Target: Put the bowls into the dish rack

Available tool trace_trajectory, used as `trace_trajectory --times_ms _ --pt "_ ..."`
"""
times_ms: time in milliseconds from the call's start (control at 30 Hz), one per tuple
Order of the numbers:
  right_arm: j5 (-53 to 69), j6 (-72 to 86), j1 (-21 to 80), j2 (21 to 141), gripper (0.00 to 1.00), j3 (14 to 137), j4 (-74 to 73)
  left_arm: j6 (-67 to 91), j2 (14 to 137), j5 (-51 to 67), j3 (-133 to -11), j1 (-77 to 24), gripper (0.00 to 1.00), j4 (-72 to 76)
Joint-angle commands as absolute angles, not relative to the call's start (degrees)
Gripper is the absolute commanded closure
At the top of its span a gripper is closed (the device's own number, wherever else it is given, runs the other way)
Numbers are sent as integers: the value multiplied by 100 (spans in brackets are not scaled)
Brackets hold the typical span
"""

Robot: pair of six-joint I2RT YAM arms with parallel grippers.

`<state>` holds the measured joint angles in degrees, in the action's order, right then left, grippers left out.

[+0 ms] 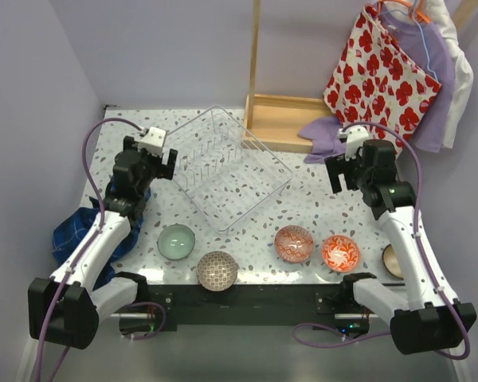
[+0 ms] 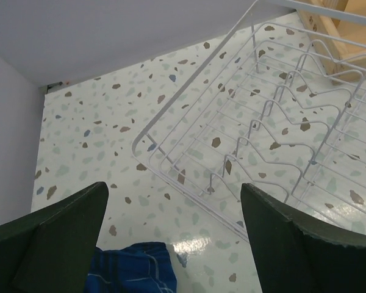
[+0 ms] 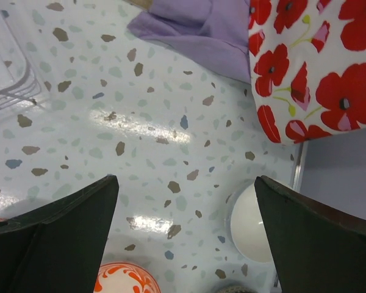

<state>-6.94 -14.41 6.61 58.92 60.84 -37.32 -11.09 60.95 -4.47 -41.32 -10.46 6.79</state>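
Note:
The empty rack is crooked on the table. My left gripper will next move outward and down with its open fingers on both sides of the rack's thin far rim [image 1: 178, 130] [image 2: 171, 108], and it will close there.
The clear dish rack [image 1: 223, 167] lies empty at the table's middle back; its near corner shows in the left wrist view [image 2: 262, 122]. A pale green bowl [image 1: 177, 241], a brown net-patterned bowl [image 1: 217, 270], a red patterned bowl [image 1: 293, 243] and an orange patterned bowl [image 1: 341, 253] sit along the front. A brownish bowl [image 1: 392, 261] is partly hidden by my right arm. A white bowl [image 3: 251, 223] sits near the right wall. My left gripper [image 1: 153, 163] is open and empty beside the rack's left corner. My right gripper [image 1: 349, 177] is open and empty above bare table.
A shallow wooden box [image 1: 283, 119] stands behind the rack. A blue checked cloth [image 1: 80, 231] lies under my left arm. A purple cloth [image 1: 331, 135] and a red poppy bag [image 1: 382, 72] hang at the back right. Walls close in on both sides.

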Motion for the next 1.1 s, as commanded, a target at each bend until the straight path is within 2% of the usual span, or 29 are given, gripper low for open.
trace_trajectory --times_ms 0,133,267,500,833,933,1067 --pt "664 -2197 659 6011 1 6310 -3069 -203 6108 -414 -4113 -993 6 203" --pt "1185 -1891 659 6985 4 7071 -2970 254 6135 -263 -4201 -993 9 -235" --pt "1608 -1819 668 8538 11 8005 -3426 746 6258 -281 -4228 -993 12 -404" --pt "1731 -2021 756 9798 11 8963 -3454 984 6688 -141 -4359 -984 15 -132" --pt "2434 -1969 852 9949 11 9141 -3419 950 7224 -141 -4500 -984 16 281" --pt "2812 -2091 923 9949 11 9176 -3708 546 7347 -132 -4763 -967 14 447" --pt "2743 -2232 1098 9897 11 9070 -3841 -374 7654 191 -5281 -704 15 799"
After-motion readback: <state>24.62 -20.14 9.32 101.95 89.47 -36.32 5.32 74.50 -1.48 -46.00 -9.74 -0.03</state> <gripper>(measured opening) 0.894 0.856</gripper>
